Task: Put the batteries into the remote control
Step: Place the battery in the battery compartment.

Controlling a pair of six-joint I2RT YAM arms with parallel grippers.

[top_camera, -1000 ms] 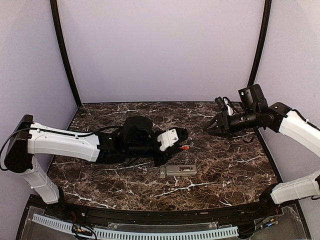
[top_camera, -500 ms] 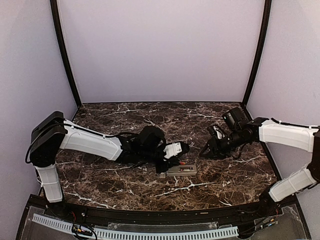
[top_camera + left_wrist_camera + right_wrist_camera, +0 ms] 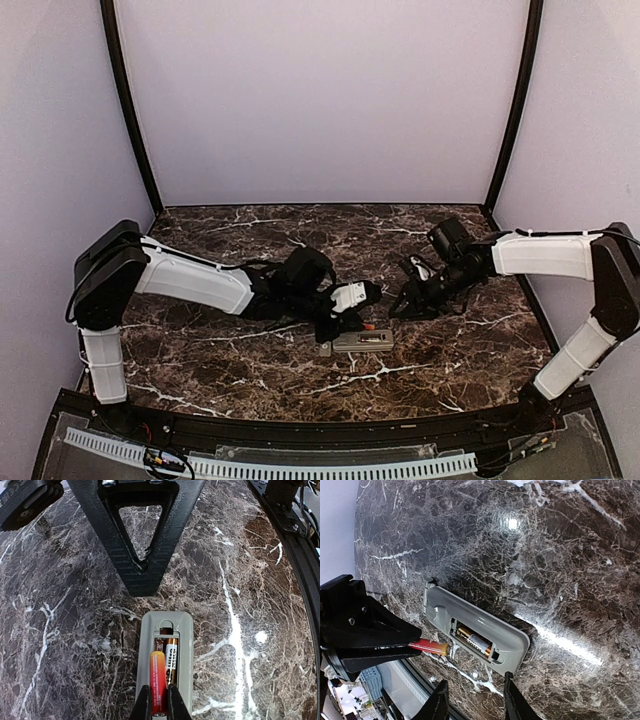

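Note:
The red battery (image 3: pixel 158 680) still hangs above the remote, so I need to move my left gripper down toward the hollow's empty slot (image 3: pixel 158 644) beside the copper-and-black battery and release it there.
The remote control (image 3: pixel 362 340) lies back up on the marble table, its grey back (image 3: pixel 187 645) showing an open battery recess. One copper-and-black battery (image 3: pixel 171 660) sits in the recess and also shows in the right wrist view (image 3: pixel 472 641). My left gripper (image 3: pixel 159 702) is shut on a red battery (image 3: pixel 158 680), holding it lengthwise over the recess's empty slot next to the seated cell. The red battery shows in the right wrist view (image 3: pixel 427 646) and the top view (image 3: pixel 367 326). My right gripper (image 3: pixel 476 702) is open and empty, low by the remote's (image 3: pixel 485 620) right end.
A small grey piece (image 3: pixel 325 349) lies at the remote's left end. The dark marble table (image 3: pixel 450 350) ends at a black rail at the front (image 3: pixel 300 425). Both arms reach in over the middle from either side.
My left gripper came down and forward with the red battery to the remote's recess. My right arm dropped and moved left toward the remote's right end.

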